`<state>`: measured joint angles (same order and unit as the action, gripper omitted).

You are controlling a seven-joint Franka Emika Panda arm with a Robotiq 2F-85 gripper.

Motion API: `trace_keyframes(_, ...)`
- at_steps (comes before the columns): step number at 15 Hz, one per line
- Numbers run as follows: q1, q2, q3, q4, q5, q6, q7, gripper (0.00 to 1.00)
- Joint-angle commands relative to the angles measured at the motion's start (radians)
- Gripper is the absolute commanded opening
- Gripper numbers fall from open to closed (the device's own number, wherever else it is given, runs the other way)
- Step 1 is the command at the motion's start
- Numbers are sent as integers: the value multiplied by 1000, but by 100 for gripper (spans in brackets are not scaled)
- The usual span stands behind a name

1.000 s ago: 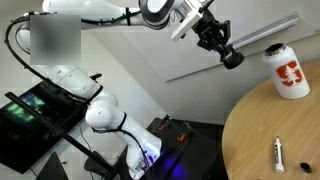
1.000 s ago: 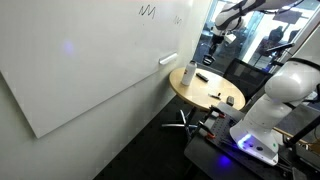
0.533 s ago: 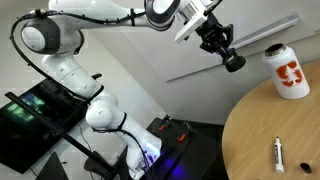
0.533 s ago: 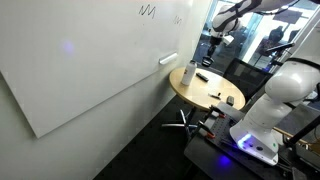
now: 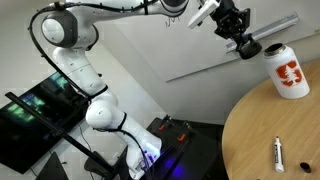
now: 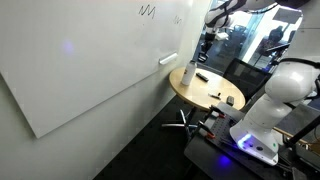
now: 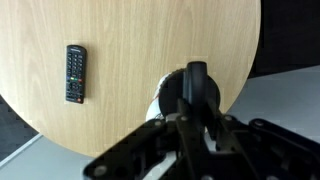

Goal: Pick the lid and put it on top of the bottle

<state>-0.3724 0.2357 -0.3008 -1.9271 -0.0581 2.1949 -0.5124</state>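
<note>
The gripper shifts sideways over the white bottle next, then lowers onto the bottle's top, as the small black lid hangs beside the bottle's opening.
The white bottle (image 5: 288,70) with an orange-red logo stands upright on the round wooden table (image 5: 260,130) near its far edge; it also shows in an exterior view (image 6: 188,74). My gripper (image 5: 243,42) is shut on the small black lid (image 5: 250,48) and holds it in the air, just beside and slightly above the bottle's top. In the wrist view the lid (image 7: 195,78) sits between the fingers (image 7: 195,108), with the white bottle (image 7: 160,105) partly hidden behind it below.
A slim white marker pen (image 5: 279,153) lies on the table near its front. A black remote control (image 7: 75,72) lies on the wood. A whiteboard (image 6: 90,60) hangs on the wall beside the table. The robot base (image 5: 105,115) stands off the table.
My gripper has moved with the lid across toward the bottle, and the arm has stretched further out. The bottle and pen have not moved.
</note>
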Motion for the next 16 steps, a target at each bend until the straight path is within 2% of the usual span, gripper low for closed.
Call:
trace_keyframes(1, -23, 145, 21, 203, 32, -130, 33, 5)
trace_keyframes(8, -104, 282, 84, 389, 167, -159, 22, 5)
trace_keyframes(16, -142, 374, 104, 524, 161, -245, 31, 5)
